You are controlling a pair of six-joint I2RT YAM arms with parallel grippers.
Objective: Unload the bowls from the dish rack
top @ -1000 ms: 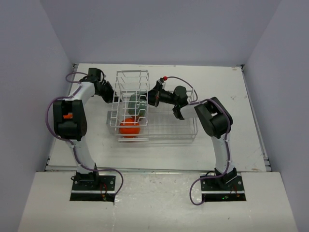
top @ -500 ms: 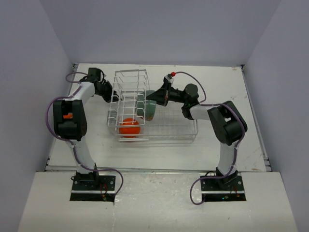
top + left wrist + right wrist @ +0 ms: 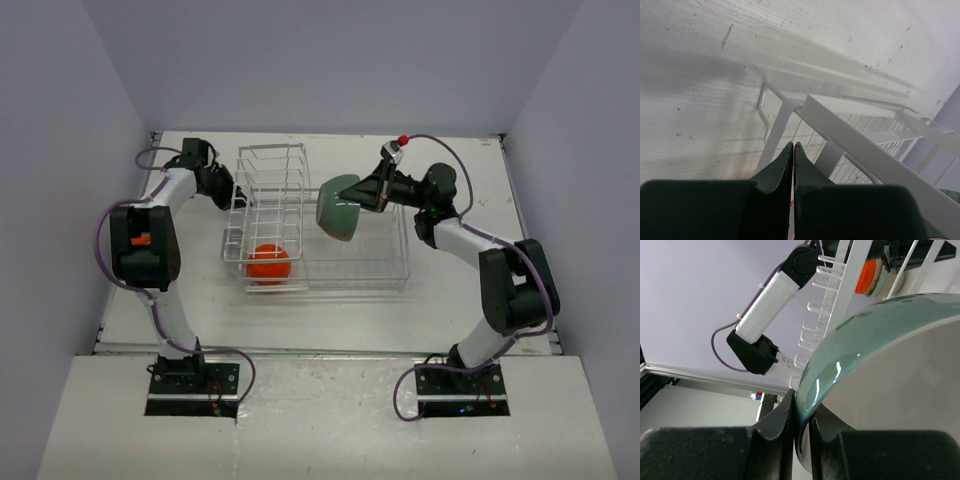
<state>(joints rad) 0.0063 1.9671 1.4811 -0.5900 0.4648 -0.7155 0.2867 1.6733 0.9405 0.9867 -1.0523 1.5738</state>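
Observation:
The teal-green bowl will go past the rack (image 3: 352, 280) with my right gripper, which turns it upright, lowers and releases it, as bare tabletop lies below and to the gripper's right in the top view.
My right gripper (image 3: 352, 192) is shut on the rim of the teal-green bowl (image 3: 337, 212) and holds it in the air above the dish rack (image 3: 352, 280). In the right wrist view the bowl's rim (image 3: 840, 360) sits pinched between my fingers (image 3: 776, 420). An orange bowl (image 3: 268, 262) lies in the rack's left end, below the upright plate slots (image 3: 272, 185); the right wrist view (image 3: 867, 277) shows another orange one, in a stack on the table beyond the rack. My left gripper (image 3: 226, 196) is shut and empty, resting against the rack's left outer side (image 3: 850, 145).
The rack takes up the middle of the white table (image 3: 470, 300). Walls close in the table at the back and on both sides. The left arm (image 3: 771, 292) shows beyond the rack in the right wrist view.
My right gripper has lifted the teal-green bowl out of the plate slots, up and to the right, above the rack. The left arm has not moved.

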